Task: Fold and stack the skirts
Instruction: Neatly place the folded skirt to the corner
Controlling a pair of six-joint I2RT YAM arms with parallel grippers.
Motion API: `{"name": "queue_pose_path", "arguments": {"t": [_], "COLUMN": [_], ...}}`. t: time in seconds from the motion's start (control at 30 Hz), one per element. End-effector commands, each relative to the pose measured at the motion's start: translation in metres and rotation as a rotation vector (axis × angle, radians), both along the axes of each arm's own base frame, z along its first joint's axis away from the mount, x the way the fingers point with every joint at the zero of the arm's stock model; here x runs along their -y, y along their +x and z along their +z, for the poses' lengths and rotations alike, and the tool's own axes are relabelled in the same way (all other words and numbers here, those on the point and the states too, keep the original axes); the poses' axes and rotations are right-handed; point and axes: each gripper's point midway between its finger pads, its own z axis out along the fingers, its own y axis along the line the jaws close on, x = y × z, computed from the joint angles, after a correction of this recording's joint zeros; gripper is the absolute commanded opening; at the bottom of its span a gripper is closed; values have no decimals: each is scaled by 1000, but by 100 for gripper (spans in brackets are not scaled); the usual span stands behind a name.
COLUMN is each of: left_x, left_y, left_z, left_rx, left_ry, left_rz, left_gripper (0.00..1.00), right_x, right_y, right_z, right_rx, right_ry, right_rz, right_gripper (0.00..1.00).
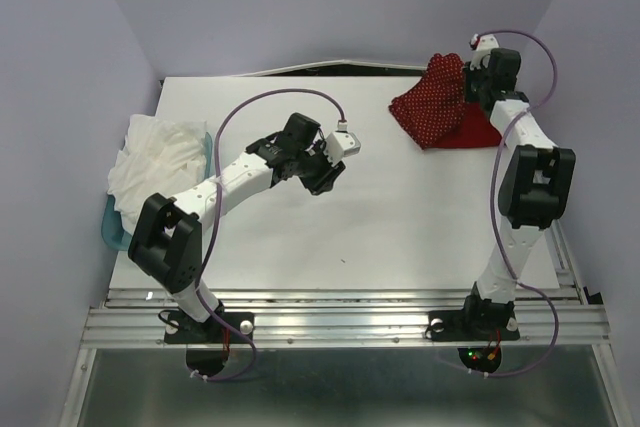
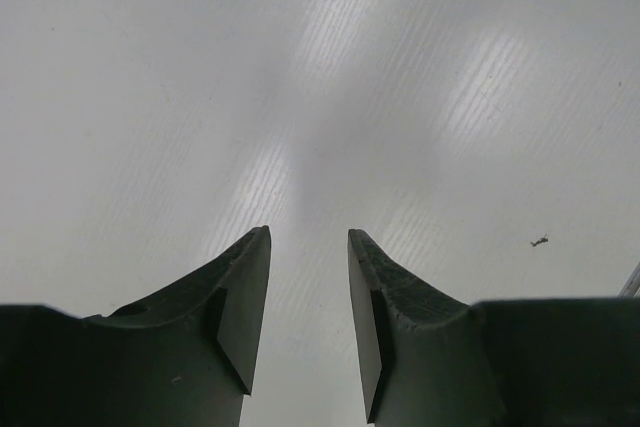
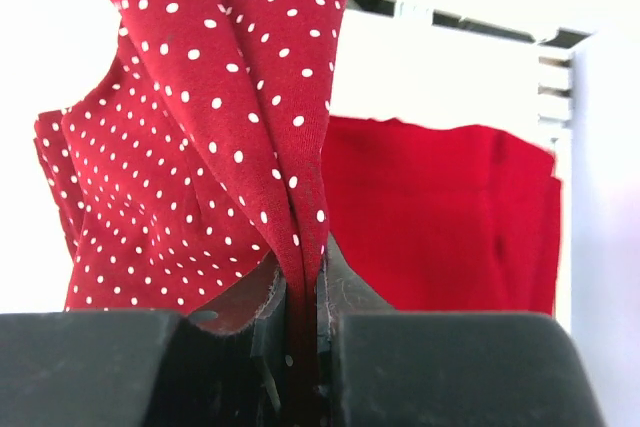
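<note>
I will move my right gripper to the right in the top view, then down onto the plain red skirt's wall-side end [image 1: 487, 134] [image 3: 505, 232], because that end is uncovered, and let go of the polka-dot skirt's fold.
At the table's far right, the dark red polka-dot skirt [image 1: 432, 99] hangs lifted at one end and drapes over the plain bright red skirt [image 1: 478, 132], which lies flat beneath it. My right gripper [image 1: 470, 75] is shut on a fold of the polka-dot skirt [image 3: 210, 117]; the cloth is pinched between its jaws, with the plain red skirt [image 3: 440, 217] behind. My left gripper [image 1: 333, 162] hovers over bare table in the middle, open, with nothing between its fingers [image 2: 245, 297].
A heap of white cloth [image 1: 158, 162] sits in a teal basket [image 1: 113, 227] at the left table edge. A small speck [image 2: 540, 241] lies on the white table [image 1: 400, 217]. Walls close in on both sides.
</note>
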Motion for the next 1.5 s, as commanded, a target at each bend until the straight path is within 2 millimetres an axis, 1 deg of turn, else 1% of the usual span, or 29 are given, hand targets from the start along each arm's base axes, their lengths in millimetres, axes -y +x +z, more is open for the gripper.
{"name": "queue_pose_path", "arguments": {"t": [0.0, 0.07, 0.1, 0.13, 0.2, 0.37, 0.43, 0.47, 0.53, 0.63, 0.77, 0.8, 0.83, 0.87, 0.9, 0.93, 0.97, 1.0, 1.07, 1.1, 1.13, 1.17, 1.2, 1.23, 1.3, 1.33, 1.4, 1.43, 1.47], "left_x": [0, -1, -1, -1, -2, -6, -7, -8, -10, -13, -16, -17, -17, -19, -20, -21, -22, -26, -32, -35, -44, -49, -55, -68, -82, -99, -117, -125, -140], "left_y": [0, -1, -1, -1, 0, 0, 0, 0, 0, -1, 1, 2, 2, 5, 6, 8, 9, 15, 21, 24, 33, 37, 42, 52, 62, 73, 84, 88, 93], "left_z": [14, 14, 14, 14, 15, 13, 14, 13, 10, 9, 12, 14, 16, 20, 22, 27, 31, 38, 53, 60, 77, 86, 97, 115, 135, 154, 176, 184, 188], "left_rx": [23, 22, 20, 21, 23, 16, 15, 13, 4, -5, -15, -14, -16, -12, -13, -6, -7, -4, 19, 25, 60, 78, 97, 159, 235, 322, 399, 424, 442], "left_ry": [-20, -22, -19, -21, -19, -9, -7, -5, 0, -1, -16, -20, -32, -40, -48, -60, -74, -90, -123, -142, -175, -196, -218, -241, -253, -248, -257, -262, -237], "left_rz": [-14, -13, -14, -15, -12, -10, -6, -5, 1, 8, 13, 18, 17, 25, 31, 40, 45, 65, 86, 109, 140, 155, 180, 227, 284, 361, 469, 522, 611], "left_gripper": [48, 48, 48, 48, 48, 48, 48, 48, 48, 48, 50, 54, 57, 64, 64, 64, 65, 78, 79, 95, 99, 99, 99, 99, 99, 99, 99, 99, 99], "right_x": [25, 39, 38, 53, 61, 91, 96, 95, 104, 105, 105, 106, 105, 105, 106, 107, 109, 112, 113, 113, 113, 112, 111, 110, 105, 103, 95, 91, 87], "right_y": [18, 18, 18, 17, 14, 4, 0, -1, -9, -15, -15, -15, -15, -15, -15, -15, -16, -16, -15, -15, -18, -19, -17, -18, -25, -27, -37, -45, -51], "right_z": [39, 40, 39, 34, 29, -2, -13, -20, -35, -52, -68, -69, -72, -72, -71, -70, -66, -59, -47, -31, -20, -10, 8, 20, 38, 63, 78, 99, 103], "right_rx": [103, 104, 102, 95, 81, 21, 1, -13, -43, -75, -102, -103, -111, -112, -110, -110, -104, -98, -87, -72, -70, -60, -35, -24, -29, 8, 2, 32, 32], "right_ry": [48, 60, 69, 81, 109, 168, 187, 192, 209, 230, 234, 233, 237, 238, 244, 244, 238, 229, 216, 211, 201, 195, 189, 174, 169, 152, 155, 140, 138], "right_rz": [-52, -74, -76, -104, -124, -184, -199, -196, -224, -225, -230, -237, -233, -234, -245, -255, -262, -279, -275, -271, -265, -259, -244, -229, -201, -183, -153, -138, -121], "right_gripper": [1, 1, 1, 1, 1, 1, 1, 1, 1, 1, 1, 3, 9, 22, 35, 59, 75, 85, 89, 92, 99, 100, 100, 100, 100, 100, 100, 100, 100]}}
